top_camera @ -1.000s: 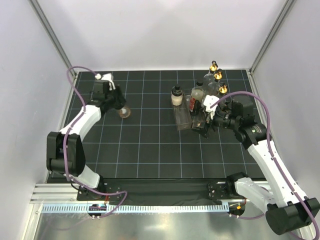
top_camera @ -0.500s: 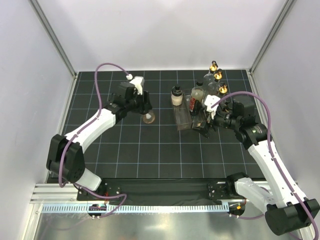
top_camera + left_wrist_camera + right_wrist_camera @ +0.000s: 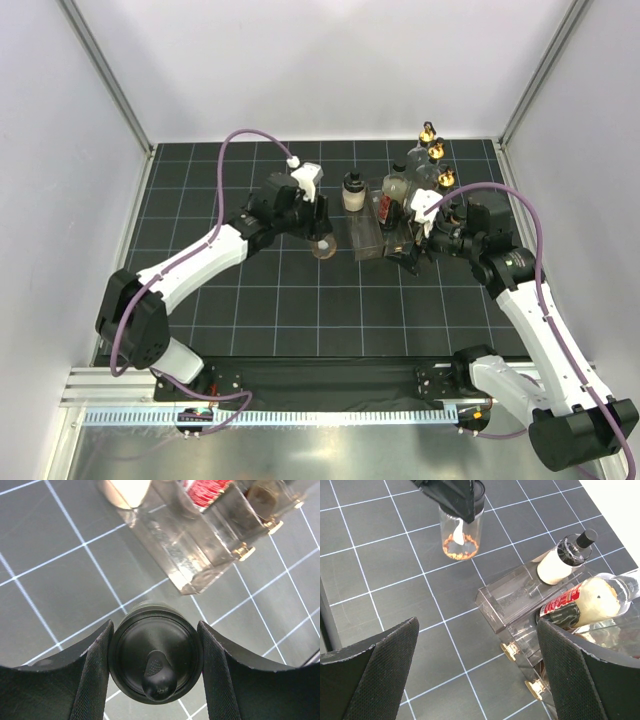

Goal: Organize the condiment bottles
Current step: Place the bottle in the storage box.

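The small clear bottle goes to the right in the top view with my left gripper next, down into the rack's empty end slot, and is released there because that slot is empty.
My left gripper [image 3: 320, 228] is shut on the black cap [image 3: 156, 655] of a small clear bottle [image 3: 461, 532] with red flakes at its bottom, held upright just left of the clear rack [image 3: 366, 232]. A cream bottle with a black cap [image 3: 352, 192] stands at the rack's far left corner. A black-capped bottle with a red label [image 3: 585, 602] stands in the rack. Three tall bottles with gold pourer tops [image 3: 436, 152] stand behind it. My right gripper [image 3: 410, 250] is open and empty at the rack's near right end; it also shows in the right wrist view [image 3: 475, 665].
The rack [image 3: 515, 600] has small gold feet on its near side. The black gridded mat [image 3: 260, 300] covers the table. White walls with metal posts close in the back and sides.
My left arm has carried the black-capped bottle from the far left of the mat rightward to just beside the rack. The right arm has not moved.
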`<state>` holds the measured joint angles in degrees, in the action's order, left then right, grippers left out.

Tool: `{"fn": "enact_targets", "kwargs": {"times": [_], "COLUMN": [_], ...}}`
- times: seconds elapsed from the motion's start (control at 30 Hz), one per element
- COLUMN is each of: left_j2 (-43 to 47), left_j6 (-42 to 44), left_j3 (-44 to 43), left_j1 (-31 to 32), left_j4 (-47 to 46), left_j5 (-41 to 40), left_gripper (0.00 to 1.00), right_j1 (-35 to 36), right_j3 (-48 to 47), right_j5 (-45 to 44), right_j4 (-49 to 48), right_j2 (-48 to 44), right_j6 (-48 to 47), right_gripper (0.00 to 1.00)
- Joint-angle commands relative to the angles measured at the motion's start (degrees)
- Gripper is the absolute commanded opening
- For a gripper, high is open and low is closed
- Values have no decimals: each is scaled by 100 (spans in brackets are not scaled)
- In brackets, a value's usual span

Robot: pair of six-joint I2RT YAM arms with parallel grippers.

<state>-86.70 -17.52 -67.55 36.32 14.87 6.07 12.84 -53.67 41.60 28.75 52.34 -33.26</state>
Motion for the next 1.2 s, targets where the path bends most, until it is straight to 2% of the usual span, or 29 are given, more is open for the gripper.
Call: {"fn": "enact_targets", "kwargs": {"times": [0.0,0.47,0.77,1.17], "left_j2": [65,-146,-620,-1612], "left_j6": [56,3,-50,64], "left_j3": [-329,-426,-786,-2155], "left_j1": [156,640,807,807], "left_j4": [-239,-380,-547,-547], "left_j5": [18,-18,-53,-167], "left_gripper": [0,0,0,0], "right_j1": [-45,-98,-142,-203], "right_j3": [-12,6,6,-3], "right_j5": [111,129,137,137], "right_j4": [-186,-186,-203,-212], "right_j2": [-101,-75,-110,-136], "right_j6": [30,30,47,56], "right_gripper": [100,100,100,100]}}
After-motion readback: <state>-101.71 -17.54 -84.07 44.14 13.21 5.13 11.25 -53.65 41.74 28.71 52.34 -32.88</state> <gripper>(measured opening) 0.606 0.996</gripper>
